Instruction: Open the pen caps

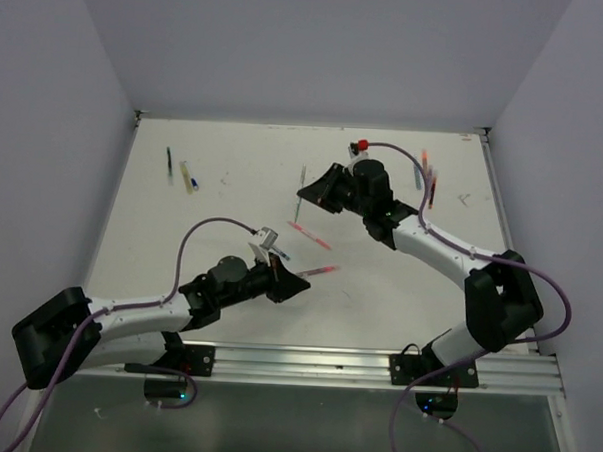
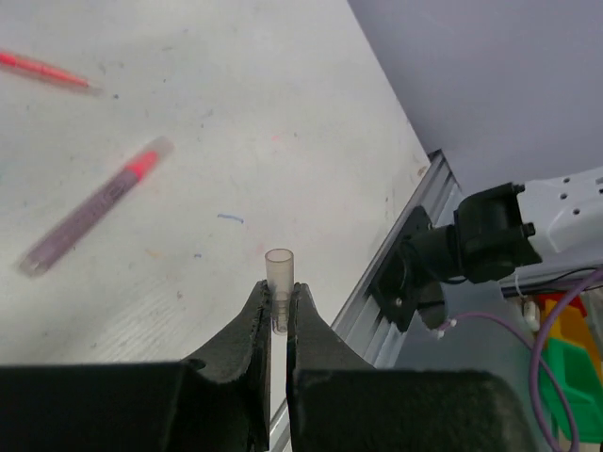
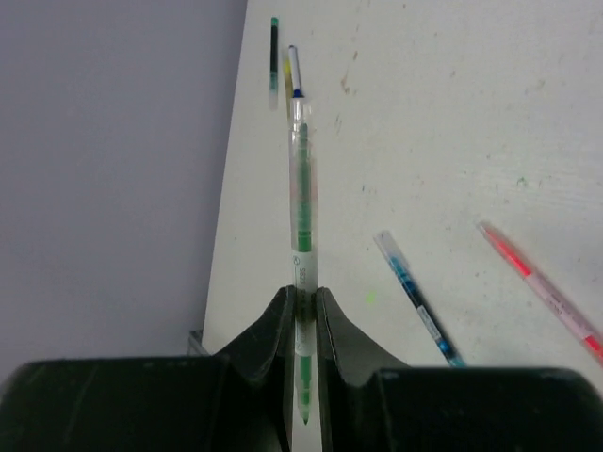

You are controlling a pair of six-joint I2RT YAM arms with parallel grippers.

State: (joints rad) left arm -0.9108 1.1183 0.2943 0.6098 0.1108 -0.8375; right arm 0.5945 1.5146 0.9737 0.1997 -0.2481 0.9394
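The green pen's tip is bare, so my left gripper will next turn downward, lower to the left in the top view and free the clear cap on the table.
My left gripper is shut on a small clear pen cap, which stands up between the fingertips above the table. It hangs over the near middle of the table. My right gripper is shut on the barrel of a green pen. The pen's bare green tip points back toward the wrist camera, and its far end sticks out ahead. In the top view this gripper is at the table's middle back.
A pink pen and a thin red pen lie beyond the left gripper. A blue pen and a pink one lie right of the right gripper. More pens lie far left and far right. The table's metal rail runs on the right.
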